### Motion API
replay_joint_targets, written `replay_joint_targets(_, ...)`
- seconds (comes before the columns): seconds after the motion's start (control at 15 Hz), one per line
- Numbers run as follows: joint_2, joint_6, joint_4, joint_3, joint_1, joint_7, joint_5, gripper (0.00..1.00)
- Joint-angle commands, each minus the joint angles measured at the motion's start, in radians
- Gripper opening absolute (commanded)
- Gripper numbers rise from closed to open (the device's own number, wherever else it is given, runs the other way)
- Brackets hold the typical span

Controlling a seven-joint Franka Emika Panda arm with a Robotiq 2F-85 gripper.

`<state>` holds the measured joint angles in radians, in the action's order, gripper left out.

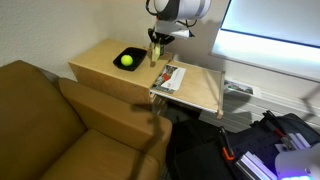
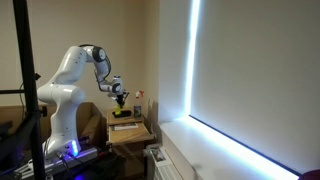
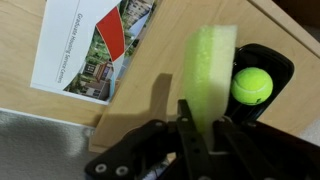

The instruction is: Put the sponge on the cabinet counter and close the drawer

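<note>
The bare part of the counter between the black bowl [image 1: 127,59] and the booklet is empty. My gripper will come down there next and let go of the sponge.
My gripper [image 3: 202,125] is shut on the yellow sponge [image 3: 212,70], which hangs on edge between the fingers. In an exterior view the gripper [image 1: 157,47] holds the sponge [image 1: 155,52] above the cabinet counter [image 1: 100,62], near the counter's edge by the open drawer [image 1: 200,92]. A black bowl [image 1: 127,59] with a yellow-green ball [image 1: 127,60] sits on the counter beside the gripper; in the wrist view the ball [image 3: 252,85] lies right of the sponge. In an exterior view from the side the gripper [image 2: 121,97] hovers above the cabinet [image 2: 125,132].
A printed booklet [image 1: 170,76] lies in the drawer; it also shows in the wrist view [image 3: 90,45]. A brown leather sofa [image 1: 50,120] stands close against the cabinet. Bags and clutter [image 1: 270,140] lie on the floor beyond the drawer. A bright window [image 1: 270,25] is behind.
</note>
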<state>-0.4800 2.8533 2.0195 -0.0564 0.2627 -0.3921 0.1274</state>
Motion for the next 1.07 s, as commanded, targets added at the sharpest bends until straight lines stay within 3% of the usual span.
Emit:
replay_joint_targets(0.0, -0.010, -0.009, -0.001, -0.009, -0.011, 0.017, 0.014, 0.03)
replay_joint_targets(0.27, -0.120, -0.019, -0.083, -0.080, -0.049, 0.044, 0.092, 0.03)
replay_joint_targets(0.53, -0.258, -0.026, -0.216, -0.028, 0.001, -0.011, 0.071, 0.03)
replay_joint_targets(0.87, -0.391, -0.033, -0.366, -0.036, -0.002, -0.008, 0.084, 0.03)
replay_joint_targets(0.93, -0.409, -0.031, -0.387, -0.049, -0.012, 0.004, 0.088, 0.38)
replay_joint_targets(1.0, -0.420, -0.042, -0.405, -0.040, -0.006, -0.006, 0.087, 0.40)
